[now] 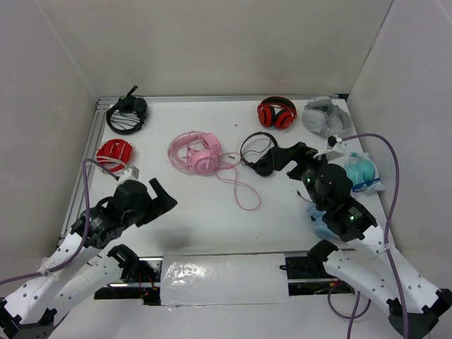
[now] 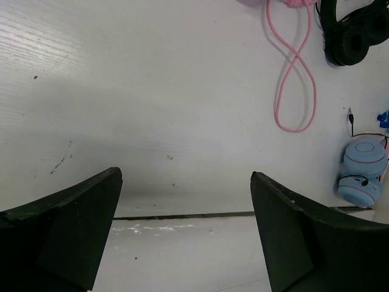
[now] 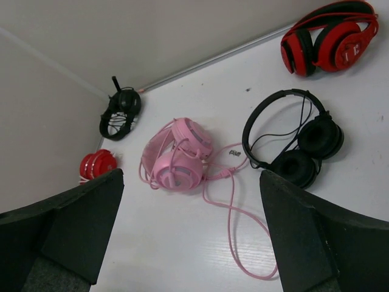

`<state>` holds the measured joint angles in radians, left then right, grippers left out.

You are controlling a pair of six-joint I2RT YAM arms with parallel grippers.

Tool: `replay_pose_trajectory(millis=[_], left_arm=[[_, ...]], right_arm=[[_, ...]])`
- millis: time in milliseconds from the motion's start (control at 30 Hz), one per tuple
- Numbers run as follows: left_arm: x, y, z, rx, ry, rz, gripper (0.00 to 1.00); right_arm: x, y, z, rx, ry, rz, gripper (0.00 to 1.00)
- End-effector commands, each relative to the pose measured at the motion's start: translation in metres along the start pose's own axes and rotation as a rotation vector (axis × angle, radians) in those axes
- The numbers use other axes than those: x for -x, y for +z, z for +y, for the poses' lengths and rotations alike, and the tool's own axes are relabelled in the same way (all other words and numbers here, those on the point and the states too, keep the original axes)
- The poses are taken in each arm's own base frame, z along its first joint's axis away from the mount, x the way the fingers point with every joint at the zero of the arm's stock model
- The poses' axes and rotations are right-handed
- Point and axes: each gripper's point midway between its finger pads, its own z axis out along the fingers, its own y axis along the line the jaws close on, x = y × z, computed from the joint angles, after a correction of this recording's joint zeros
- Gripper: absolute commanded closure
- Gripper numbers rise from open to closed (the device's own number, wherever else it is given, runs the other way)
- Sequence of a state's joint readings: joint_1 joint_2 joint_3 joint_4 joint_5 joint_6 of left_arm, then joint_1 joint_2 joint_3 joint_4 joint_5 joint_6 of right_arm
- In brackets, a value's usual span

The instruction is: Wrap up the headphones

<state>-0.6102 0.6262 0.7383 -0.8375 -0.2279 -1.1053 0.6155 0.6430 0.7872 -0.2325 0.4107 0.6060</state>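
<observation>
The right gripper swings to the left in the top view and down onto the far pink cup (image 1: pixel 212 142) (image 3: pixel 193 135) next, since my fingers hang over the black headphones.
The light-pink headphones (image 1: pixel 196 153) lie on the white table, cups together. Their thin pink cable (image 1: pixel 244 192) runs loose toward the front right in a figure-eight loop. In the right wrist view the headphones (image 3: pixel 179 158) sit ahead of my fingers, the cable (image 3: pixel 234 225) trailing nearer. My right gripper (image 1: pixel 286 157) (image 3: pixel 191 175) is open and empty, raised to the right of the headset, over black headphones. My left gripper (image 1: pixel 164 195) (image 2: pixel 185 176) is open and empty, at the front left. The cable loop (image 2: pixel 295 73) shows in its view.
Black wired headphones (image 1: pixel 260 154) lie right of the pink set. Red-and-black headphones (image 1: pixel 276 113) and a grey set (image 1: pixel 325 115) are at the back right, a black set (image 1: pixel 127 113) and a red one (image 1: pixel 114 150) at the left. Blue headphones (image 2: pixel 363 173) lie front right.
</observation>
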Motion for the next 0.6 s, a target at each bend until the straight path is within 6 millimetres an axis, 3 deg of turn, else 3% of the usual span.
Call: replay_pose_trajectory(millis=[0,133,333,567], left_arm=[[0.009,-0.003,-0.006,-0.021,-0.01,-0.037,0.01],[0.009,0.0,-0.006,-0.012,-0.008,-0.033,0.01],[0.003,0.005,0.005,0.049,-0.038,-0.018,0.01],[0.001,0.01,0.01,0.068,-0.058,-0.018,0.01]], right_arm=[[0.019,-0.006,0.018,0.076,0.026,-0.05,0.0],[0.002,0.007,0.021,0.101,-0.031,-0.009,0.0],[-0.047,0.066,0.022,-0.027,-0.126,0.186,0.0],[-0.121,0.152,0.041,-0.177,-0.278,0.361,0.0]])
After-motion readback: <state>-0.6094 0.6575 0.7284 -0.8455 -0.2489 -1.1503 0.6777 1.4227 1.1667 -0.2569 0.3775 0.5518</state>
